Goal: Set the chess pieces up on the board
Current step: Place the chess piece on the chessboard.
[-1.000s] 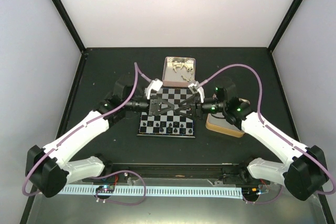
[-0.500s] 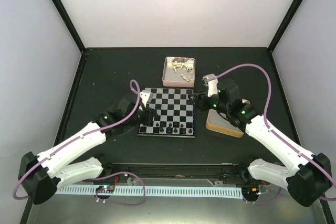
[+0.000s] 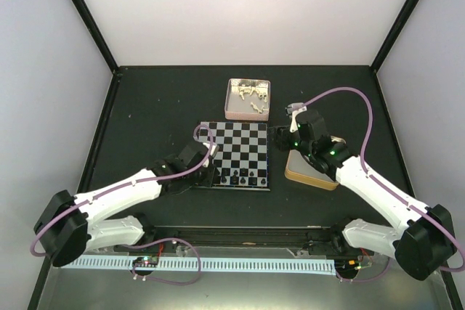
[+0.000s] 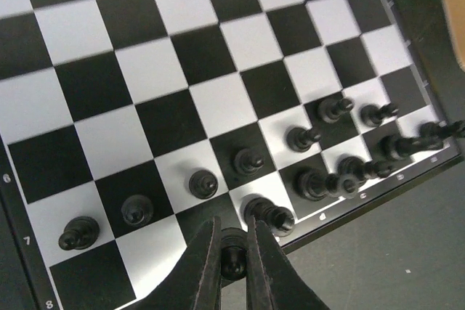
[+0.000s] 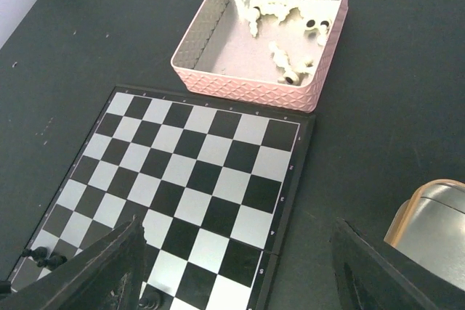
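I should lower the black piece with my left gripper onto the dark square (image 3: 216,181) (image 4: 211,221) beside the taller standing piece first, and then let go of it.
The board (image 3: 240,139) lies mid-table, with several black chess pieces (image 3: 243,178) in two rows along its near edge. In the left wrist view they stand as a row of pawns (image 4: 203,183) and taller pieces (image 4: 316,183) behind them. My left gripper (image 4: 234,234) is shut on a black piece (image 4: 233,258), low over a square in the board's (image 4: 211,41) edge row, beside a standing piece (image 4: 269,214). My right gripper (image 5: 238,230) hangs open and empty over the right edge of the board (image 5: 196,172). White pieces (image 5: 283,12) lie in the pink tin (image 5: 247,85).
The pink tin (image 3: 227,99) sits just behind the board. A tan-rimmed metal tin (image 3: 311,173) lies right of the board, under my right arm, and shows as a tin corner (image 5: 436,215) in the right wrist view. Black frame posts rise at the table corners.
Both grippers were together over the board's middle a second ago. The left has drawn back to the near edge with the black piece; the right has opened wider and withdrawn to the board's right side.
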Available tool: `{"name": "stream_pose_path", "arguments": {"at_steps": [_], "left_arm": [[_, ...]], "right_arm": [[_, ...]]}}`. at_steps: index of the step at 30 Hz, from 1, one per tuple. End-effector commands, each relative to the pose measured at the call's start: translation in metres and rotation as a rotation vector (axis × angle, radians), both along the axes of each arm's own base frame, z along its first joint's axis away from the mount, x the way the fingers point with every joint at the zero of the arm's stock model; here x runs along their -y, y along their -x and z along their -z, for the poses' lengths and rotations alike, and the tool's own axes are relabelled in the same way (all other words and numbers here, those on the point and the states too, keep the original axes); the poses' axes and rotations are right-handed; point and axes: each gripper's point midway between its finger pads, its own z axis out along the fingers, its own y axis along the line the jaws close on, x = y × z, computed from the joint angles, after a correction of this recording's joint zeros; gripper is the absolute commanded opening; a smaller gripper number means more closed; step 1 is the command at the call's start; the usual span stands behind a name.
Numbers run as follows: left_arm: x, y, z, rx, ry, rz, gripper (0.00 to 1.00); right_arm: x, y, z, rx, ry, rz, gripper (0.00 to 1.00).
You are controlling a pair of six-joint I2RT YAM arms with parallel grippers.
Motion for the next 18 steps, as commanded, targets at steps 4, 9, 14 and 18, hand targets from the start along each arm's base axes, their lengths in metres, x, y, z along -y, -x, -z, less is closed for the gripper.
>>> {"name": "stream_pose_path", "arguments": {"at_steps": [4, 9, 14, 18], "left_arm": [[0.005, -0.004, 0.021, 0.007, -0.03, 0.014, 0.03], [0.004, -0.005, 0.031, 0.004, -0.052, 0.011, 0.04], [0.006, -0.005, 0.037, -0.002, -0.053, 0.021, 0.05], [0.003, -0.005, 0.041, 0.001, -0.067, 0.019, 0.07]], "right_arm": [[0.01, -0.006, 0.0, 0.009, 0.024, 0.052, 0.7], [0.011, -0.007, 0.002, 0.004, 0.028, 0.057, 0.7], [0.012, -0.006, 0.005, -0.002, 0.031, 0.06, 0.7], [0.012, -0.006, 0.005, -0.003, 0.034, 0.061, 0.7]]}}
